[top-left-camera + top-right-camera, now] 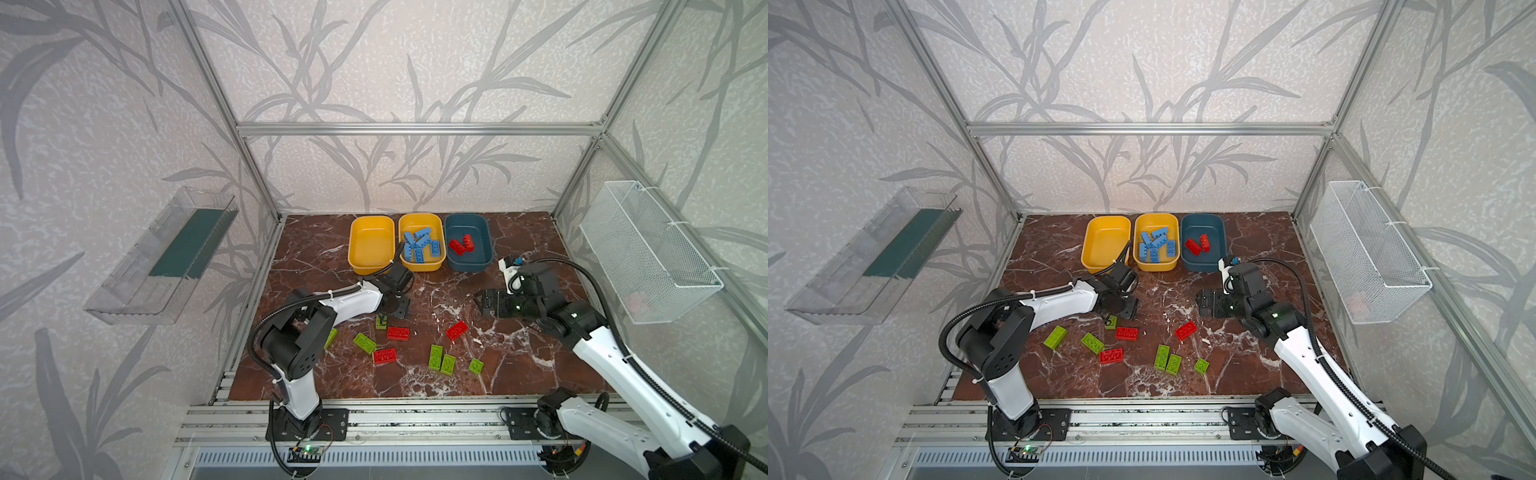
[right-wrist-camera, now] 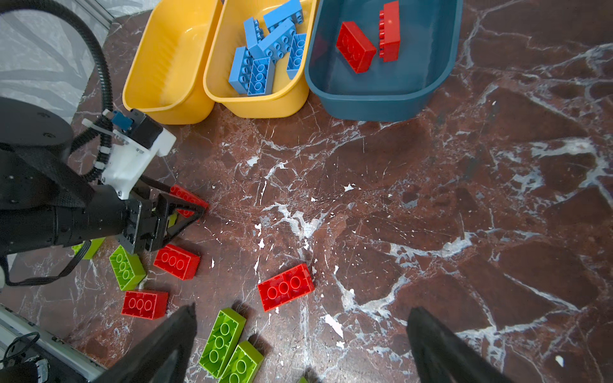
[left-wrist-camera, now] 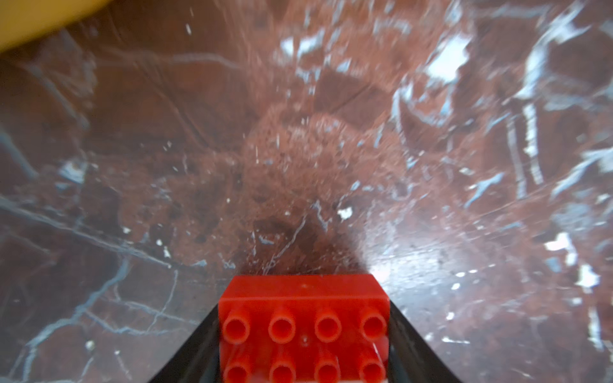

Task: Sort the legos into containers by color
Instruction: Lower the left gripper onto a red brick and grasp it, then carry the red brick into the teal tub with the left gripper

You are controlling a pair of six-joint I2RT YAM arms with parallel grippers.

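Note:
I should next lift the red lego in my left gripper, carry it outward over the dark blue tub (image 1: 478, 253) and let it go, since the tub holds red legos.
In the left wrist view a red lego (image 3: 303, 326), studs facing the camera, sits between the black fingers of my left gripper (image 3: 303, 351). The gripper (image 1: 395, 308) is low over the marble floor, just in front of the containers. My right gripper (image 2: 302, 308) is open and empty, hovering right of centre (image 1: 482, 301). The left yellow tub (image 1: 353, 249) is empty. The middle yellow tub (image 1: 419, 219) holds several blue legos (image 1: 420, 245). The dark blue tub (image 1: 478, 253) holds two red legos (image 1: 461, 244). Loose red legos (image 1: 397, 333) and green legos (image 1: 435, 356) lie in front.
A clear plastic tray (image 1: 162, 257) hangs on the left wall. A white wire basket (image 1: 648, 253) hangs on the right wall. An aluminium rail (image 1: 415, 415) with both arm bases runs along the front edge. A green lego (image 1: 381, 322) lies right beside my left gripper.

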